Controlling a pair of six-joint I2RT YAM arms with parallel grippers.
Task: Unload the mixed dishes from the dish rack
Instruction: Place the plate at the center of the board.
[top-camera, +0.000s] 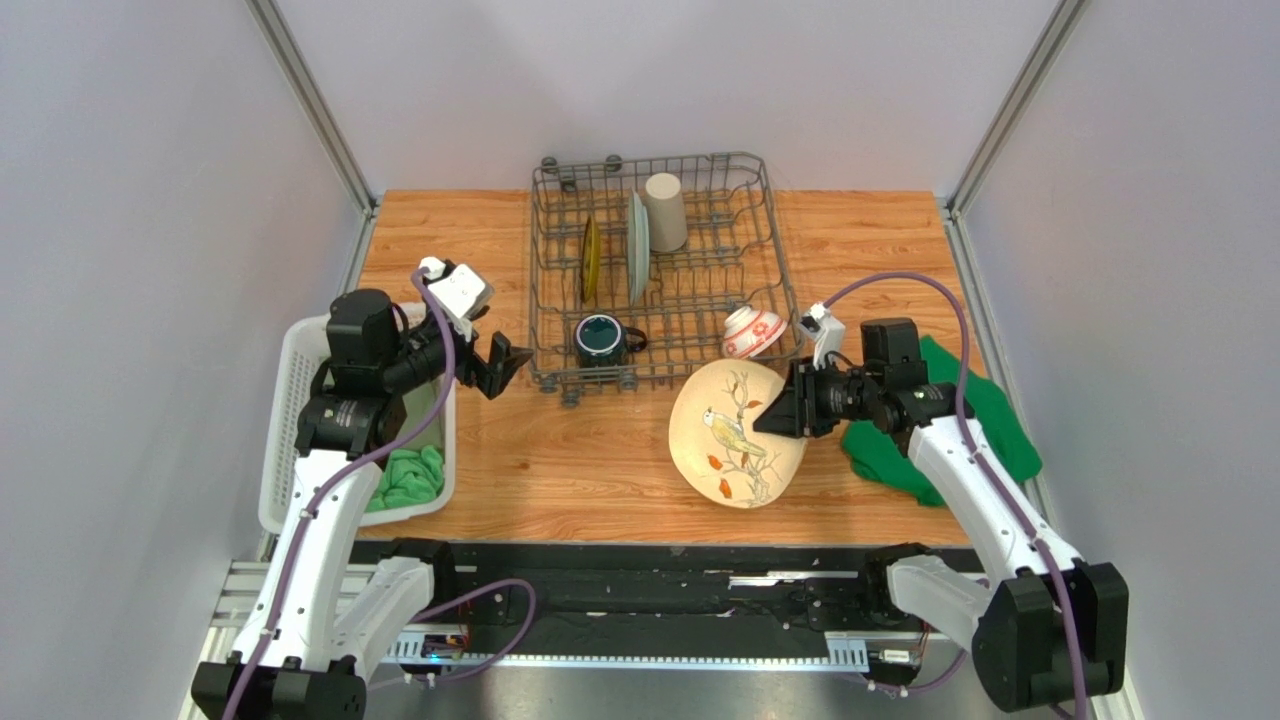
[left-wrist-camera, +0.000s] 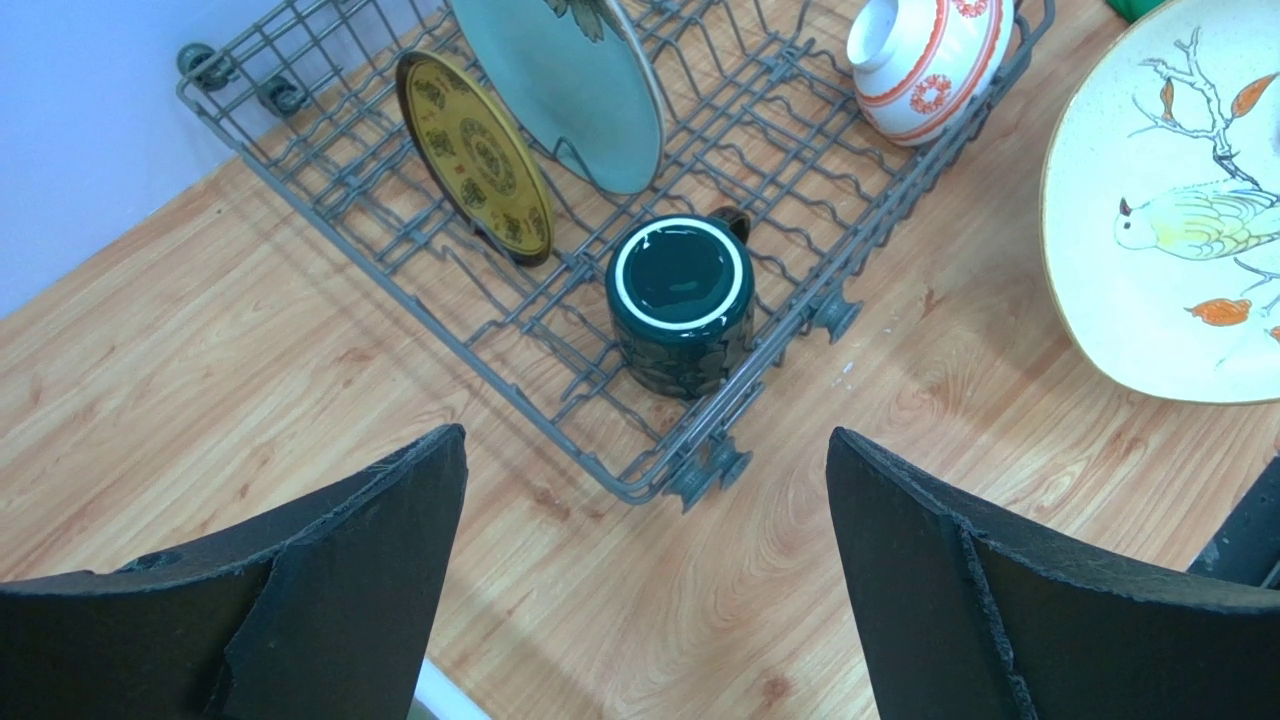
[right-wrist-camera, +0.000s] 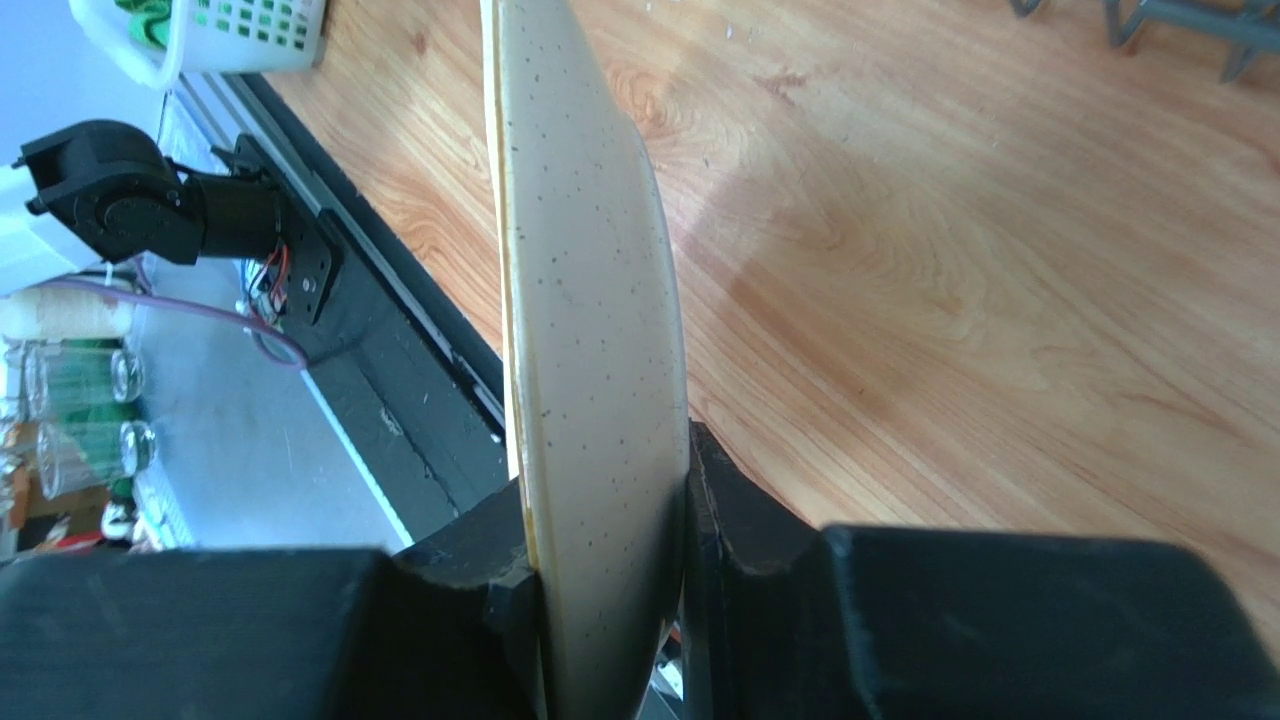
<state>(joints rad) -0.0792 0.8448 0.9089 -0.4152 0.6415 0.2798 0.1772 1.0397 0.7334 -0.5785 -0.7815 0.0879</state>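
My right gripper should next move down and release the cream bird plate on the bare wood before the rack (right-wrist-camera: 796, 315), which is clear below it.
The dark grey wire dish rack (top-camera: 661, 323) holds a yellow patterned plate (top-camera: 591, 258), a pale green plate (top-camera: 639, 248), a beige tumbler (top-camera: 664, 212), a dark teal mug (top-camera: 600, 339) and a red-and-white bowl (top-camera: 753, 330). My right gripper (top-camera: 787, 408) is shut on the rim of the cream bird plate (top-camera: 729, 435), holding it tilted above the table in front of the rack; the plate shows edge-on in the right wrist view (right-wrist-camera: 594, 300). My left gripper (top-camera: 516, 365) is open and empty just left of the rack's front corner, near the mug (left-wrist-camera: 681, 300).
A white slatted basket (top-camera: 293, 435) with a green cloth (top-camera: 409, 477) stands at the left. Another green cloth (top-camera: 984, 413) lies under my right arm. The table's front edge meets a black rail (top-camera: 646, 578).
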